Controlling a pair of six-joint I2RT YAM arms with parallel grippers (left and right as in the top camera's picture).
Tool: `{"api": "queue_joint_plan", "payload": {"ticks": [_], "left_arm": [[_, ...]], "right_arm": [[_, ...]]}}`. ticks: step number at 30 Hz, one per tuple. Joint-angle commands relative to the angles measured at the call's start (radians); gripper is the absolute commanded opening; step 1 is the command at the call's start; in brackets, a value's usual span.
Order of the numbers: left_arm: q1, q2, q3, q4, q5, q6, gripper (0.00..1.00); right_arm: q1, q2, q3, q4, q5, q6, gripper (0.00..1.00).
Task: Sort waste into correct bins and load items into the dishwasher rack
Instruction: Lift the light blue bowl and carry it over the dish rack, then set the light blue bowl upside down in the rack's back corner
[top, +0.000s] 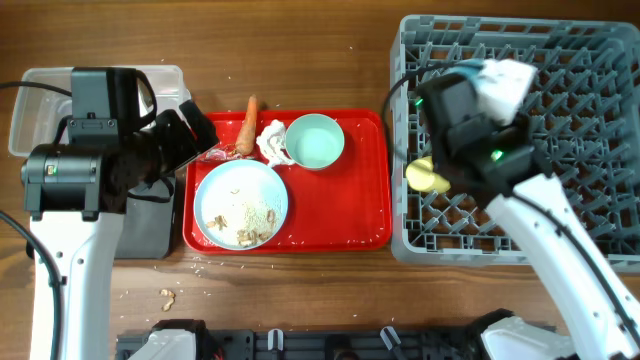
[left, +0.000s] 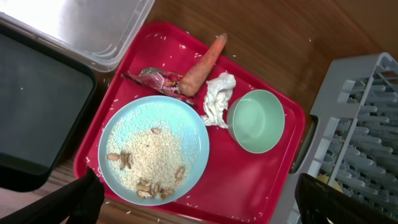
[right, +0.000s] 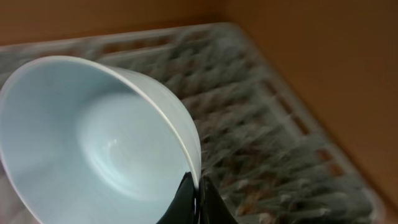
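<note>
My right gripper will move down and tilt to let go of the pale-blue bowl on the rack's wires outward of the yellow cup, because they are below my gripper.
My right gripper is shut on the rim of the pale-blue bowl and holds it over the grey dishwasher rack; the bowl shows in the overhead view. A yellow cup lies in the rack. My left gripper is open and empty above the red tray. On the tray are the pale-blue plate with beige crumbs, the green bowl, the carrot, white tissue and the red wrapper.
The clear tub and the black tray stand left of the red tray. Loose crumbs lie on the wooden table near its front edge.
</note>
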Motion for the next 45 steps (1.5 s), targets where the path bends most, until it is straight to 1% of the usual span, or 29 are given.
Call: {"api": "queue_joint_plan", "payload": {"ticks": [1, 3, 5, 7, 8, 11, 13, 18, 20, 23, 25, 32, 33, 36, 40, 45], "left_arm": [[0.006, 0.003, 0.005, 0.000, -0.006, 0.011, 1.00], [0.006, 0.003, 0.005, 0.000, -0.006, 0.011, 1.00], [0.005, 0.003, 0.005, 0.000, -0.006, 0.011, 1.00], [0.006, 0.003, 0.005, 0.000, -0.006, 0.011, 1.00], [0.006, 0.003, 0.005, 0.000, -0.006, 0.011, 1.00], [0.006, 0.003, 0.005, 0.000, -0.006, 0.011, 1.00], [0.006, 0.003, 0.005, 0.000, -0.006, 0.011, 1.00], [0.006, 0.003, 0.005, 0.000, -0.006, 0.011, 1.00], [0.006, 0.003, 0.005, 0.000, -0.006, 0.011, 1.00], [0.006, 0.003, 0.005, 0.000, -0.006, 0.011, 1.00], [0.006, 0.003, 0.005, 0.000, -0.006, 0.011, 1.00], [0.006, 0.003, 0.005, 0.000, -0.006, 0.011, 1.00], [0.006, 0.003, 0.005, 0.000, -0.006, 0.011, 1.00], [0.006, 0.003, 0.005, 0.000, -0.006, 0.011, 1.00], [0.006, 0.003, 0.005, 0.000, -0.006, 0.011, 1.00], [0.006, 0.003, 0.005, 0.000, -0.006, 0.011, 1.00]], "right_arm": [[-0.177, 0.080, 0.012, 0.137, 0.198, -0.120, 0.04], [-0.242, 0.119, 0.012, 0.247, 0.176, -0.204, 0.04], [-0.278, 0.181, 0.012, 0.393, 0.105, -0.326, 0.04], [-0.278, 0.245, 0.012, 0.477, 0.031, -0.391, 0.04], [-0.278, 0.275, 0.012, 0.491, 0.029, -0.390, 0.04], [-0.279, 0.352, 0.012, 0.502, 0.029, -0.394, 0.04], [-0.278, 0.406, 0.012, 0.499, 0.034, -0.421, 0.04], [-0.271, 0.474, 0.012, 0.424, 0.043, -0.426, 0.04], [-0.254, 0.473, 0.012, 0.387, 0.010, -0.427, 0.04], [-0.231, 0.470, 0.012, 0.369, 0.018, -0.427, 0.04], [-0.231, 0.465, 0.012, 0.370, 0.049, -0.412, 0.04], [-0.232, 0.397, 0.012, 0.416, 0.117, -0.425, 0.04], [-0.232, 0.389, 0.012, 0.433, 0.130, -0.472, 0.04], [-0.232, 0.386, 0.012, 0.470, 0.200, -0.508, 0.04], [-0.234, 0.386, 0.012, 0.562, 0.226, -0.632, 0.04], [-0.234, 0.400, 0.010, 0.534, 0.225, -0.646, 0.04]]}}
